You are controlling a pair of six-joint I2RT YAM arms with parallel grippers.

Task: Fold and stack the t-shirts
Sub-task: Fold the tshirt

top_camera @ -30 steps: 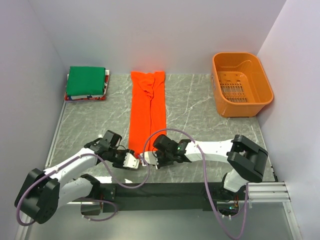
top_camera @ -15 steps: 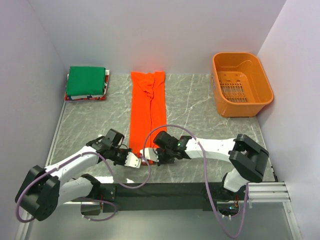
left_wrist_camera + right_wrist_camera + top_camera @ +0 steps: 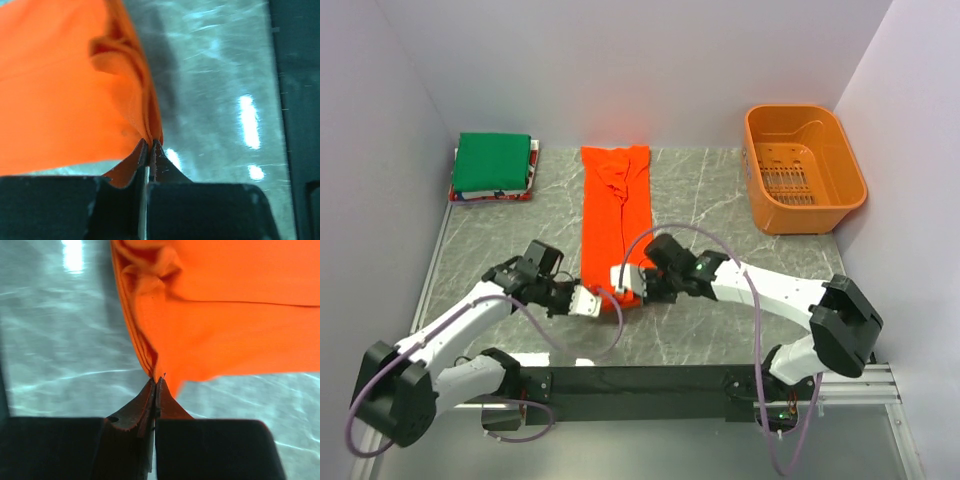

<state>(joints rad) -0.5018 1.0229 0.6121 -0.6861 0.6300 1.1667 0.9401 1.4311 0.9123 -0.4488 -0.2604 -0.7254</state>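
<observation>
The t-shirt's pinched near corner goes outward with my left gripper next, for release over the t-shirt's far part (image 3: 595,192), since the t-shirt still lies long.
The orange-red t-shirt (image 3: 615,205) lies as a long narrow strip down the middle of the table. My left gripper (image 3: 590,300) is shut on its near left corner, seen pinched in the left wrist view (image 3: 150,142). My right gripper (image 3: 625,280) is shut on its near right corner, seen pinched in the right wrist view (image 3: 157,377). The near hem is lifted off the table and carried toward the far end. A folded green t-shirt (image 3: 492,162) tops a stack of thinner white and red folded shirts (image 3: 490,195) at the far left.
A rigid orange plastic basket (image 3: 805,168) stands at the far right. White walls close in the table on the left, back and right. A black rail (image 3: 640,380) runs along the near edge by the arm bases.
Both grippers have moved away from the near edge toward the far end, lifting the shirt's near hem with them; the visible strip has shortened at its near end.
</observation>
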